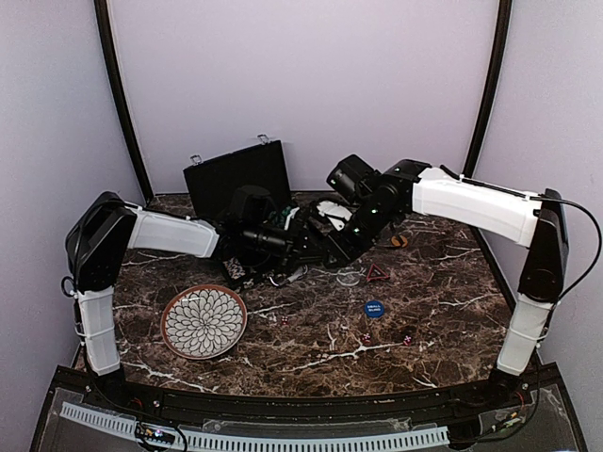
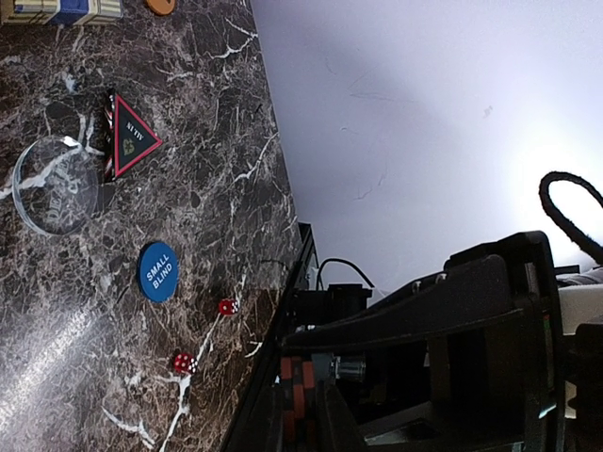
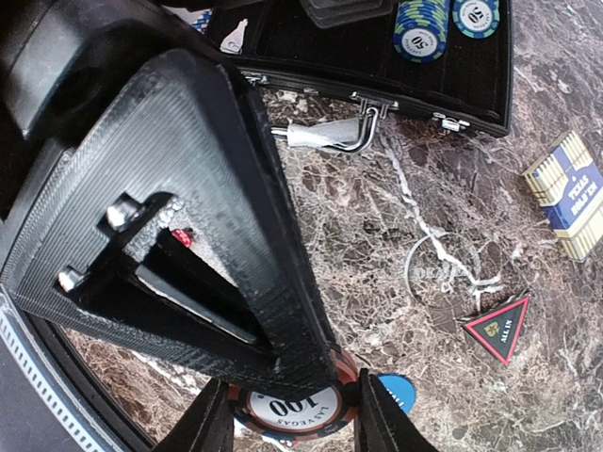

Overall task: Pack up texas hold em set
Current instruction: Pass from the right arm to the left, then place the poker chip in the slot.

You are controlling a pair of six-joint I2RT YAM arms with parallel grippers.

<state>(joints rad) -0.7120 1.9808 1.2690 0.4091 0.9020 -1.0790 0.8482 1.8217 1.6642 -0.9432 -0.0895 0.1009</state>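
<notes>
I will move my left gripper to the left in the top view next, tip it downward, lower the chip stack into the briefcase's tray (image 1: pixel 234 270) and let go of it, because chips are lying there.
The black briefcase (image 1: pixel 236 179) stands open at the back; the right wrist view shows its tray (image 3: pixel 311 47) holding blue-green chips (image 3: pixel 419 28). My two grippers meet in front of it. My right gripper (image 3: pixel 292 426) has its fingers on either side of the rim of a red-black "100" chip stack (image 3: pixel 292 407). My left gripper (image 2: pixel 303 405) grips the same stack (image 2: pixel 301 377), and its black finger (image 3: pixel 236 217) lies across the stack's top. A card deck (image 3: pixel 570 193), a blue Small Blind button (image 2: pixel 157 271), an orange button (image 1: pixel 399 241) and red dice (image 2: pixel 183 363) lie on the marble.
A patterned brown-rimmed plate (image 1: pixel 203 322) sits front left. A red-edged All In triangle (image 2: pixel 132 141) and a clear dealer disc (image 2: pixel 57 185) lie right of centre. The briefcase's silver handle (image 3: pixel 330 137) faces the grippers. Purple walls close in on three sides.
</notes>
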